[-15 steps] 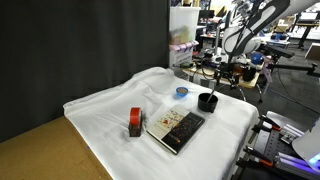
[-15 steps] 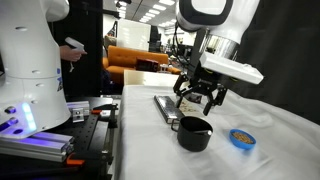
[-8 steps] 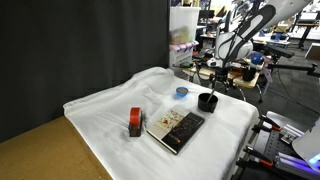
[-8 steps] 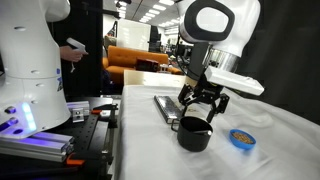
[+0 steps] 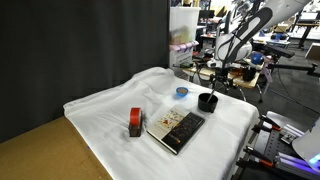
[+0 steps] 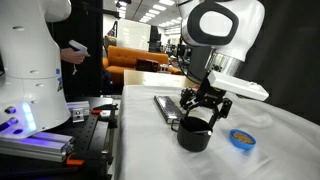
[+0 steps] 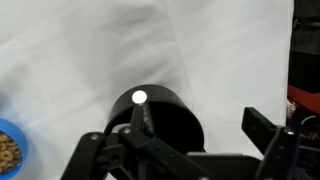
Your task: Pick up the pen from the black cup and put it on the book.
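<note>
The pen's pale end stands off-centre, nearer the bowl-side finger, so my gripper shifts toward the blue bowl and slightly down around the pen next.
The black cup stands on the white cloth beside the book, which has a dark cover with pale patches. In the wrist view the cup is seen from above, with the pen leaning inside it, its pale end up. My gripper is open, its fingers spread on either side over the cup. In an exterior view the gripper hangs just above the cup, and the book lies behind it.
A red-and-black tape dispenser stands beside the book. A small blue bowl lies on the cloth near the cup, and it also shows in the wrist view. The white cloth covers the table. Lab benches and equipment stand behind.
The gripper has come down and a little sideways, closer over the black cup. The cup, pen and book have not moved.
</note>
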Controlling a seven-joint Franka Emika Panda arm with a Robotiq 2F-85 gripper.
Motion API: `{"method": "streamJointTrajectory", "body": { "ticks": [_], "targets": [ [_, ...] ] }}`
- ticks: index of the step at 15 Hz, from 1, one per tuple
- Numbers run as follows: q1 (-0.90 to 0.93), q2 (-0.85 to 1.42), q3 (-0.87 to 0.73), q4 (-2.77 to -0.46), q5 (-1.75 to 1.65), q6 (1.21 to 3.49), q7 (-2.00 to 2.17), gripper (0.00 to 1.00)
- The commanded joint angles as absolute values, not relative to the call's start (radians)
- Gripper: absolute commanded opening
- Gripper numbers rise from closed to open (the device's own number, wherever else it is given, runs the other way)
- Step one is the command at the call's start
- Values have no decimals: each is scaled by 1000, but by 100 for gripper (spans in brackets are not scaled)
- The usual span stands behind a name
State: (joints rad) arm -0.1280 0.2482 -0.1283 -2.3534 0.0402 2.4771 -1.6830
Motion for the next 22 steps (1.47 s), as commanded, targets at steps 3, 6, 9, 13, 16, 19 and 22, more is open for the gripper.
{"method": "streamJointTrajectory", "body": {
  "ticks": [3,6,9,13,16,19,22],
  "targets": [
    [-169,294,-89,-2326,31,2512,-1708,100],
    [-174,334,-76,-2289,23,2537,-1706,100],
    [-180,367,-71,-2258,10,2560,-1699,100],
    [-183,369,-66,-2256,7,2549,-1670,100],
    [-184,372,-65,-2253,7,2549,-1670,100],
    [-184,372,-65,-2253,7,2549,-1670,100],
    [-178,371,-69,-2253,-3,2538,-1652,100]
  ]
}}
